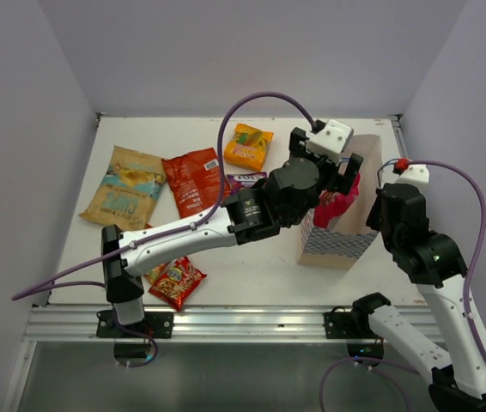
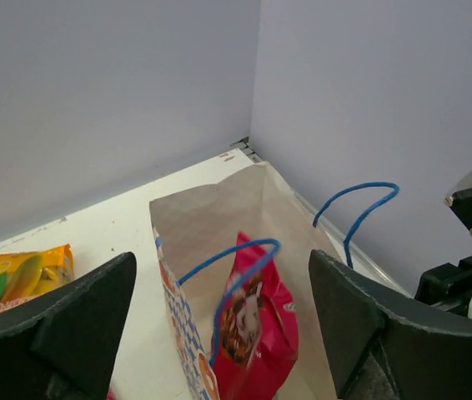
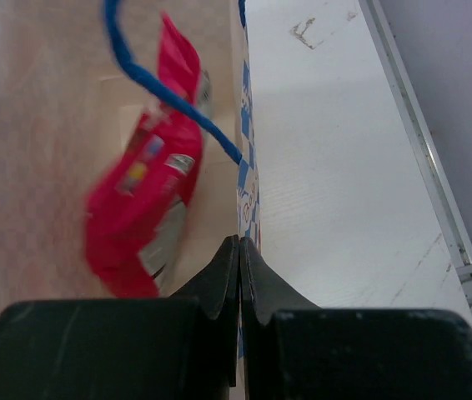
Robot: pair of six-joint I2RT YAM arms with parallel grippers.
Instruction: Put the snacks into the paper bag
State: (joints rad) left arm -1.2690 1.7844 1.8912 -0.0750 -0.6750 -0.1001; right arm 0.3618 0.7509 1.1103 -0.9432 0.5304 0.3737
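The pink-red packet sits in the bag, so my left gripper swings away, tilts down and lowers onto the large red packet's near part (image 1: pixel 195 196) next.
The paper bag (image 1: pixel 336 245) stands upright at the right of the table, its mouth open. A pink-red snack packet (image 1: pixel 337 204) sits upright inside it, also seen in the left wrist view (image 2: pixel 257 333) and the right wrist view (image 3: pixel 140 217), where it looks blurred. My left gripper (image 1: pixel 339 176) hovers over the bag mouth, open and empty (image 2: pixel 221 260). My right gripper (image 1: pixel 380 204) is shut on the bag's right wall edge (image 3: pixel 240 243). On the table lie a tan-brown packet (image 1: pixel 124 184), a large red packet (image 1: pixel 193 180), an orange packet (image 1: pixel 248 146), and a purple packet (image 1: pixel 245 179) partly hidden by the arm.
A small red packet (image 1: pixel 177 283) and another packet lie near the left arm's base, partly under the arm. The bag's blue string handles (image 2: pixel 357 212) stand up at the mouth. The side walls are close behind and right of the bag.
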